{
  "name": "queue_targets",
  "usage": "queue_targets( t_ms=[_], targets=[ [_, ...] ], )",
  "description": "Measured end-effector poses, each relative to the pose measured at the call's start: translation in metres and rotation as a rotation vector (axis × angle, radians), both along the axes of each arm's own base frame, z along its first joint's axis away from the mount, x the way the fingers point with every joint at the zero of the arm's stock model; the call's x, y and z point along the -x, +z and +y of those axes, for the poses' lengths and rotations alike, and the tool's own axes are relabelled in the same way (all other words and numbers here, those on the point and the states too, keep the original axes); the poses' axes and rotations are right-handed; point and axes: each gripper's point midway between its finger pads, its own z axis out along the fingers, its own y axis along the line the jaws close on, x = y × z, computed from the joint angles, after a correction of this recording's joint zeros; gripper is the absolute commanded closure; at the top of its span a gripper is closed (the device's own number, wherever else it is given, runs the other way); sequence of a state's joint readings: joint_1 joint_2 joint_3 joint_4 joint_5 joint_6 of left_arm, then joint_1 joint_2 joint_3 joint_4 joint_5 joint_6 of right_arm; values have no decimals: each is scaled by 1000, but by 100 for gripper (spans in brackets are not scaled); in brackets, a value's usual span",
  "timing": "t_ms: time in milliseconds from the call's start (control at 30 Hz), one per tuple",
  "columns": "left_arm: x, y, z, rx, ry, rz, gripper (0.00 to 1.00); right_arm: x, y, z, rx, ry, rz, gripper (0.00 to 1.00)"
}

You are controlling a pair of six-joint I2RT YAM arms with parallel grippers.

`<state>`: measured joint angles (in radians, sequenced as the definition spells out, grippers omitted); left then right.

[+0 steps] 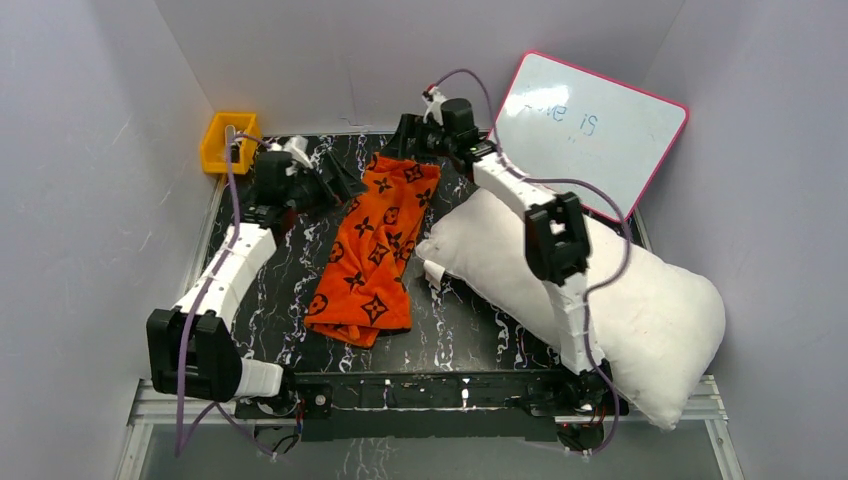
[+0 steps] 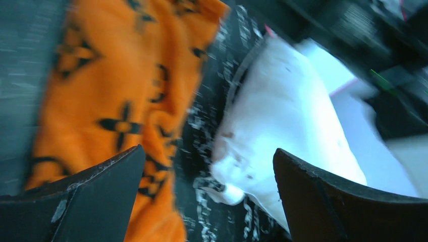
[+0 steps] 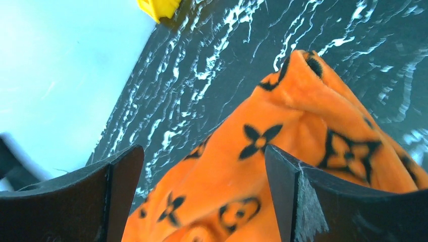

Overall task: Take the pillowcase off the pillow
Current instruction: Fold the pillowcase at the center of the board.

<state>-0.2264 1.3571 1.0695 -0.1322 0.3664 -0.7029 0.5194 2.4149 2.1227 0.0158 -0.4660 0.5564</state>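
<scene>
I will bring my right gripper back and down onto the fold at the pillowcase's near corner on the pillow's side, because that corner is uncovered beside the bare tabletop.
The orange pillowcase with black motifs lies flat and empty on the black marbled table, apart from the white pillow, which rests to its right with a small tag at its near-left edge. My left gripper hangs open beside the pillowcase's far left edge; in its wrist view the pillowcase and pillow show beyond the spread fingers. My right gripper is open above the pillowcase's far end, with the fabric below its fingers, nothing held.
A yellow bin sits in the far left corner. A pink-framed whiteboard leans against the back right wall. The pillow overhangs the table's right and near edges. Grey walls enclose three sides.
</scene>
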Motion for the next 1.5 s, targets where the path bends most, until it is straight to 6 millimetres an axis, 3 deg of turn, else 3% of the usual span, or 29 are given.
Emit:
queue_targets(
  t_ms=[67, 167, 233, 300, 367, 400, 500, 567, 633, 733, 933, 1033, 1167, 1500],
  targets=[
    [-11, 2, 36, -11, 62, -9, 2, 25, 38, -19, 21, -41, -32, 4],
    [-15, -18, 89, -36, 167, 41, 2, 87, 110, -54, 29, -127, -133, 3],
    [-10, -34, 110, -42, 206, 82, 2, 144, 149, -58, -5, -146, -205, 3],
    [0, -48, 118, -43, 211, 129, 2, 211, 159, -48, -46, -106, -215, 3],
    [9, -59, 115, -34, 186, 159, 2, 267, 137, -36, -53, -43, -149, 4],
    [13, -64, 112, -27, 172, 172, 2, 287, 113, -33, -29, -30, -95, 4],
    [36, -85, 104, -3, 139, 228, 2, 316, 19, -40, 129, -63, 87, 3],
    [52, -93, 100, 8, 127, 254, 2, 337, -48, -59, 267, -101, 211, 3],
    [66, -92, 96, 16, 118, 255, 2, 354, -84, -78, 346, -130, 284, 3],
    [78, -71, 93, 17, 101, 189, 2, 360, -101, -88, 359, -183, 342, 4],
    [99, -39, 88, 14, 71, 83, 2, 353, -88, -67, 223, -213, 358, 14],
    [111, -39, 85, 15, 61, 86, 2, 352, -101, -55, 206, -208, 381, 20],
    [125, -45, 83, 12, 49, 123, 2, 358, -126, -55, 225, -219, 432, 29],
    [137, -52, 83, -2, 32, 166, 2, 372, -128, -49, 188, -207, 470, 47]
  ],
)
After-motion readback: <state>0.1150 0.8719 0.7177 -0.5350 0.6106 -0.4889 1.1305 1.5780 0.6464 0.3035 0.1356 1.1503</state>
